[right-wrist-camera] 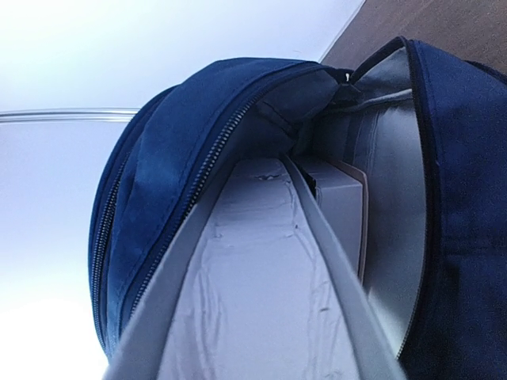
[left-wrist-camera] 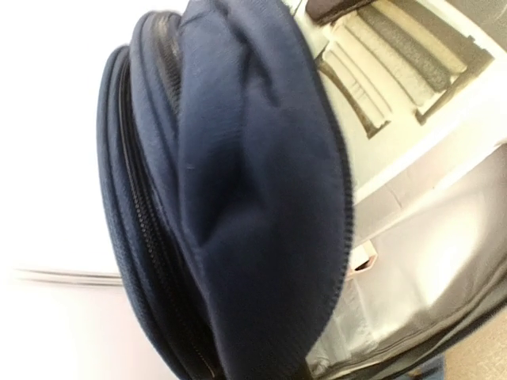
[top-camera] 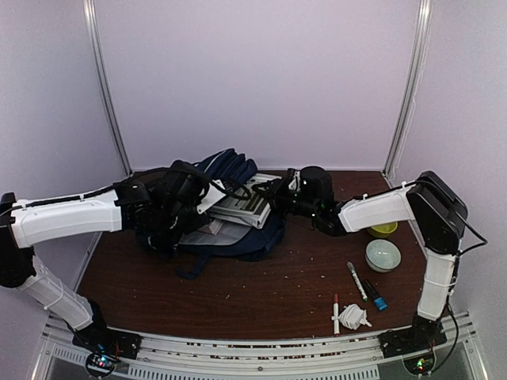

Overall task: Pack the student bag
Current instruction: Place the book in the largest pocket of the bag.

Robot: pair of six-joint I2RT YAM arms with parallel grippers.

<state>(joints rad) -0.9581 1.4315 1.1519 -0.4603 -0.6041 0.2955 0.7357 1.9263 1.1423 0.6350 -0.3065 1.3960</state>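
Note:
My left gripper is going to swing the raised flap to the right in the top view over the bag's opening [top-camera: 230,225] [left-wrist-camera: 424,245] next and release it, because the opening is wide open there.
The navy student bag [top-camera: 231,236] lies on the table left of centre with its main opening gaping toward the right. My left gripper [top-camera: 176,199] is at the bag's upper flap, whose fabric [left-wrist-camera: 238,198] fills the left wrist view; its fingers are hidden, and it looks shut on the flap, holding it up. My right gripper [top-camera: 279,196] holds a flat white box [top-camera: 242,207] partway inside the opening. In the right wrist view that white box [right-wrist-camera: 253,277] runs from the jaws into the bag [right-wrist-camera: 174,158], beside another white box [right-wrist-camera: 341,198] inside.
At the right stand a yellow-green bowl [top-camera: 384,229] and a pale bowl [top-camera: 383,255]. Near the front right lie a white marker [top-camera: 356,279], a blue-tipped marker [top-camera: 375,295], a red-tipped pen [top-camera: 336,310] and a crumpled white thing [top-camera: 355,317].

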